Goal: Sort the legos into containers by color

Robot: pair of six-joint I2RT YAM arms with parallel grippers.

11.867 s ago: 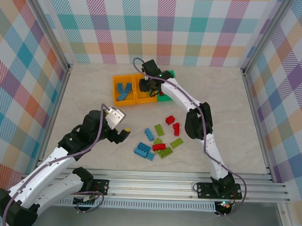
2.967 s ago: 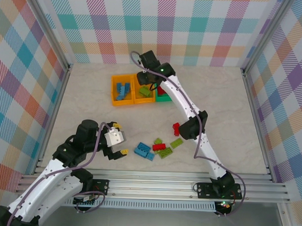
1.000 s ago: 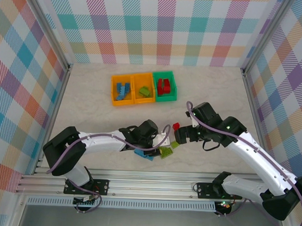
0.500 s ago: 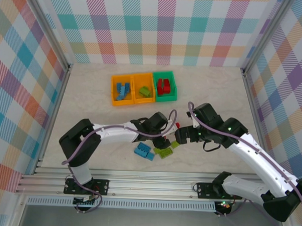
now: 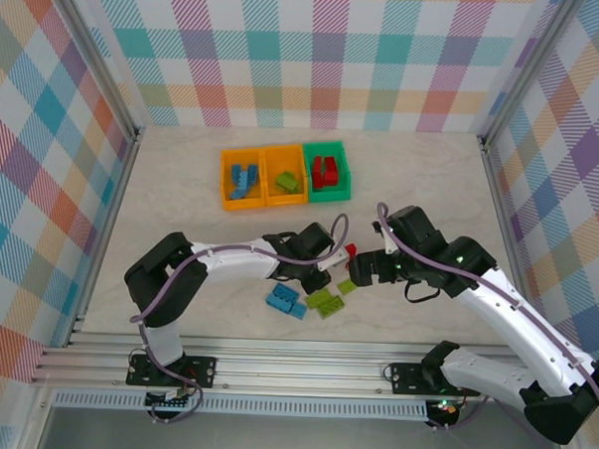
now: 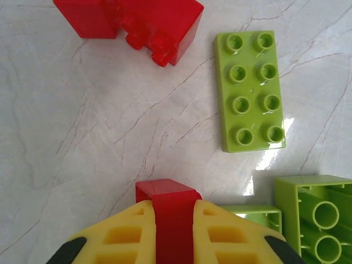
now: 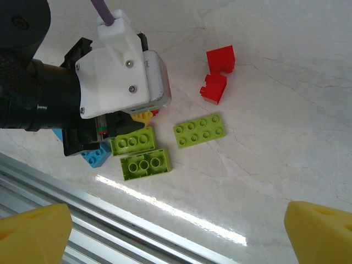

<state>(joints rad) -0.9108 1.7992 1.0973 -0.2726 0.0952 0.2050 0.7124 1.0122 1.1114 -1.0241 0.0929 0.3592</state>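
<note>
My left gripper needs to lift the small red brick next, move it outward to the green bin and let go of it there, because that bin already has red bricks in it.
My left gripper is shut on a small red brick just above the table; in the top view it sits in the loose pile. Ahead of it lie a notched red brick and a flat lime plate. Lime bricks lie to its right. My right gripper hangs open and empty above the pile, near the notched red brick. The row of bins stands far back: orange with blue bricks, orange with lime, green with red.
Two blue bricks and two lime bricks lie close to the front rail. The left arm's white wrist housing stands right beside the pile under my right gripper. Open marble lies to the right of the pile.
The left arm has reached further into the pile and now holds the small red brick. The right arm has moved from the bins to above the pile.
</note>
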